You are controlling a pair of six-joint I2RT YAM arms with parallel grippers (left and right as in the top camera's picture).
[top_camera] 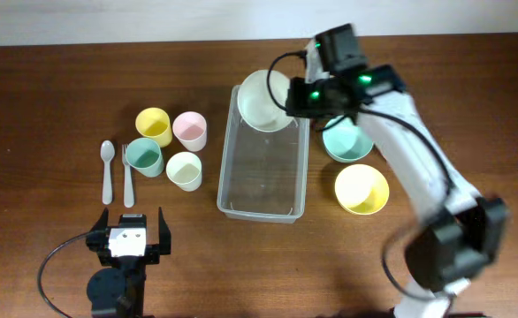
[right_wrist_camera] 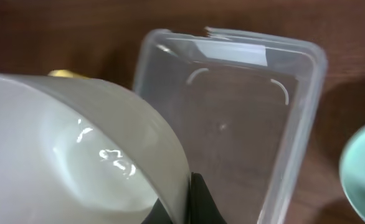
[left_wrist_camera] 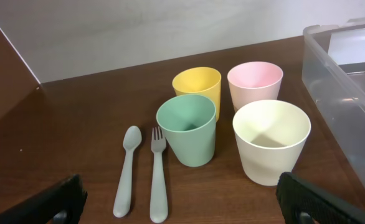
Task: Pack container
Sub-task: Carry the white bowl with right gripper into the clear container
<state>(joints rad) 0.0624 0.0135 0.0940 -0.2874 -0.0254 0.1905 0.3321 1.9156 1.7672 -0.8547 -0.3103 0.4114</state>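
Note:
The bottom in the far half of the clear container (right_wrist_camera: 232,99) is empty, so my right gripper should go down into that half next and let go of the white bowl's rim.
The clear rectangular container (top_camera: 263,172) lies mid-table; it also shows in the right wrist view (right_wrist_camera: 251,118) and at the right edge of the left wrist view (left_wrist_camera: 347,93). My right gripper (top_camera: 296,99) is shut on the rim of a white bowl (top_camera: 264,99) and holds it tilted over the container's far end; the bowl fills the left of the right wrist view (right_wrist_camera: 76,155), with the gripper (right_wrist_camera: 192,202) pinching its wall. My left gripper (top_camera: 128,234) is open and empty at the front left, its fingers apart in the left wrist view (left_wrist_camera: 182,202).
Left of the container stand yellow (top_camera: 153,126), pink (top_camera: 190,131), green (top_camera: 143,157) and cream (top_camera: 184,170) cups, with a spoon (top_camera: 108,170) and fork (top_camera: 127,173) beside them. A teal bowl (top_camera: 347,143) and a yellow bowl (top_camera: 361,189) sit right of the container.

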